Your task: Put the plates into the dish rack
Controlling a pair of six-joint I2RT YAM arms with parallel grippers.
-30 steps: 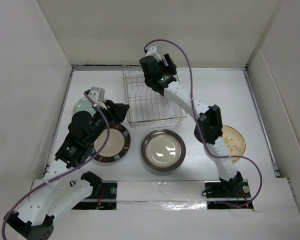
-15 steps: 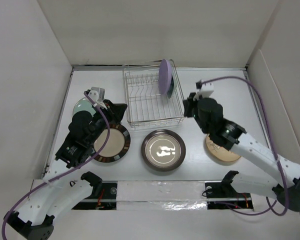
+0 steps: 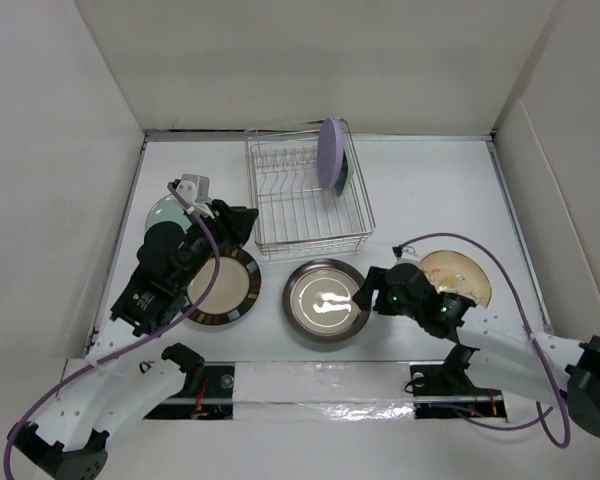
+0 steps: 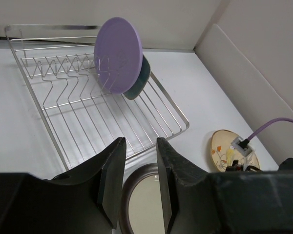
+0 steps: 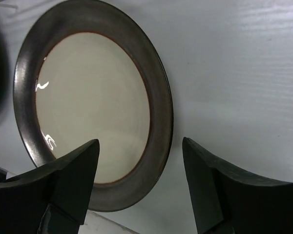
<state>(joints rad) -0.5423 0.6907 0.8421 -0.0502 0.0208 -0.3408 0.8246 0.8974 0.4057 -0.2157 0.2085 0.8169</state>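
Note:
The right gripper should move down next, tilting flatter, onto the brown rim of the cream plate (image 5: 157,152), because its open fingers are on both sides of that rim but still above it.
The chrome wire dish rack (image 3: 292,215) stands at the back centre. A lavender plate (image 3: 330,155) stands upright in it, with a dark teal dish (image 3: 347,172) behind; both show in the left wrist view (image 4: 118,54). A brown-rimmed cream plate (image 3: 326,298) lies in front of the rack. My right gripper (image 3: 365,297) is open and low at its right rim; in the right wrist view the jaws (image 5: 140,141) straddle that rim (image 5: 158,126) without touching it. My left gripper (image 3: 235,222) hovers, narrowly open and empty, over a dark-rimmed plate (image 3: 220,288).
A tan floral plate (image 3: 462,277) lies at the right, partly under the right arm. A small pale green plate (image 3: 163,211) lies at the left behind the left arm. White walls close in the table on three sides.
The right arm has pulled back from the rack, leaving the lavender plate standing in it, and has come down to the centre plate's right rim. The left arm has not moved.

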